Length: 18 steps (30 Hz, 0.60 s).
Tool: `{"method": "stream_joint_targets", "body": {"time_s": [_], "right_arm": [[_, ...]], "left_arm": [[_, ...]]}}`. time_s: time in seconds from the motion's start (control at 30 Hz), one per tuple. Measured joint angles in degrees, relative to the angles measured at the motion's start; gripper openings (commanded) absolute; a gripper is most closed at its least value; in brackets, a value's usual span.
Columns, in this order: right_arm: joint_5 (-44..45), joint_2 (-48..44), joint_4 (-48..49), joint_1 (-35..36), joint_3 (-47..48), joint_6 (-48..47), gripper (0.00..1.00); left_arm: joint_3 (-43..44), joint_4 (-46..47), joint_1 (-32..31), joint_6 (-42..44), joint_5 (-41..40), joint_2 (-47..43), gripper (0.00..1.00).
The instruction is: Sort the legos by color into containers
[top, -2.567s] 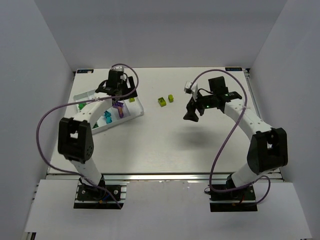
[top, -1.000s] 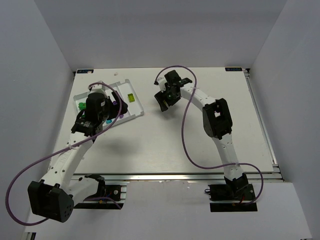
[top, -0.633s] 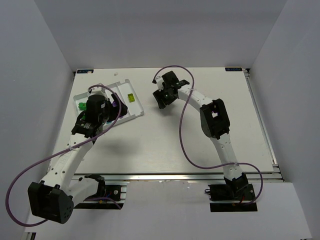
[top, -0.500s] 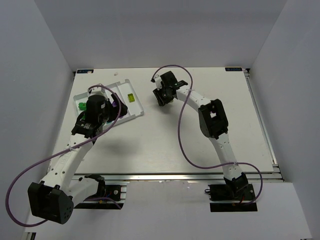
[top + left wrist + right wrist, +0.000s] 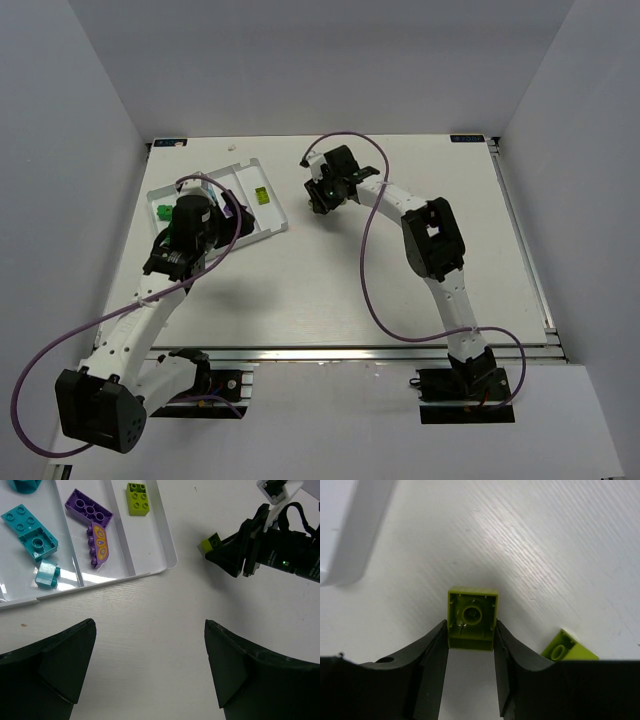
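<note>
The right gripper lifts over the near end of the yellow-green lego's container [image 5: 270,218] next and releases, as that end lies to the gripper's left in the top view.
My right gripper [image 5: 471,627] is shut on a yellow-green lego [image 5: 471,619], held with its hollow underside towards the camera just above the table. A second yellow-green lego [image 5: 568,650] lies on the table right beside it. In the top view the right gripper [image 5: 322,196] is right of the white tray [image 5: 240,168]. The tray's containers hold cyan legos [image 5: 29,529], purple legos [image 5: 90,514], a yellow-green lego [image 5: 137,499] and a dark green lego [image 5: 161,211]. My left gripper [image 5: 149,625] hangs open over bare table by the tray's near edge, nothing between its fingers.
The tray's corner [image 5: 355,535] is close to the upper left of the held brick. White walls enclose the table on three sides. Purple cables loop off both arms above the table.
My right gripper has moved left and down and shut on the yellow-green lego. The left arm has barely moved over the last second, after drawing back from over the tray.
</note>
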Motion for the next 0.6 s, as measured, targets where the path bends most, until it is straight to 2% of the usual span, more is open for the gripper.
{"method": "stream_joint_targets", "body": {"time_s": [0.33, 0.47, 0.6], "right_arm": [[-16.48, -6.49, 6.69, 3.04, -2.51, -1.81, 0.0], [-18.99, -6.01, 9.09, 4.63, -2.03, -1.2, 0.0], [-19.5, -3.45, 11.23, 6.25, 1.25, 0.39, 0.06]], "left_arm": [[-0.37, 0.92, 0.0, 0.04, -0.31, -0.33, 0.98], [-1.07, 0.87, 0.0, 0.04, -0.5, -1.62, 0.98], [-1.11, 0.83, 0.0, 0.02, -0.7, -2.45, 0.98]]}}
